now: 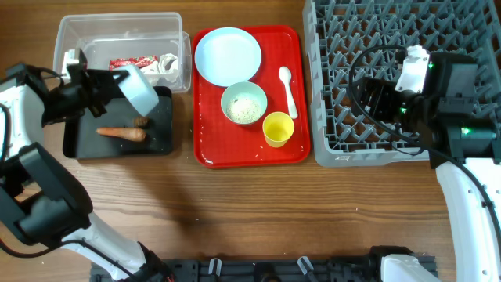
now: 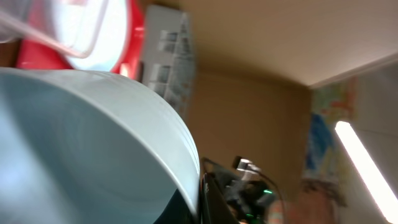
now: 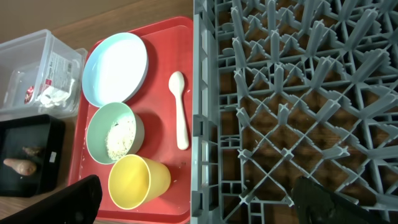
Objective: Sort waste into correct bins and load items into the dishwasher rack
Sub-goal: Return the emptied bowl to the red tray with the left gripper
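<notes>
The red tray's bare near corner (image 1: 218, 143) is right of my left gripper in the overhead view, so I will cross there, level the bowl, lower and release it.
My left gripper (image 1: 108, 86) is shut on the rim of the pale blue bowl (image 1: 141, 88), held tilted over the black tray (image 1: 160, 141); the bowl fills the lower left of the left wrist view (image 2: 81, 143). The tray holds the orange carrot stick (image 1: 121, 133) and small brown lump (image 1: 141, 121). The clear tub (image 1: 70, 31) holds the red wrapper (image 1: 129, 61) and white tissue (image 1: 166, 66). The pale blue plate (image 1: 228, 56), green bowl (image 1: 244, 103) with rice, yellow cup (image 1: 277, 129) and white spoon (image 1: 288, 90) sit on the red tray. My right gripper (image 1: 365, 98) is open and empty over the grey rack (image 1: 391, 23).
The red serving tray (image 1: 250, 157) lies between the bins and the rack. In the right wrist view the rack (image 3: 280, 93) has no items in it, and the yellow cup (image 3: 138, 180) stands near the red tray's front edge, close to the rack's wall.
</notes>
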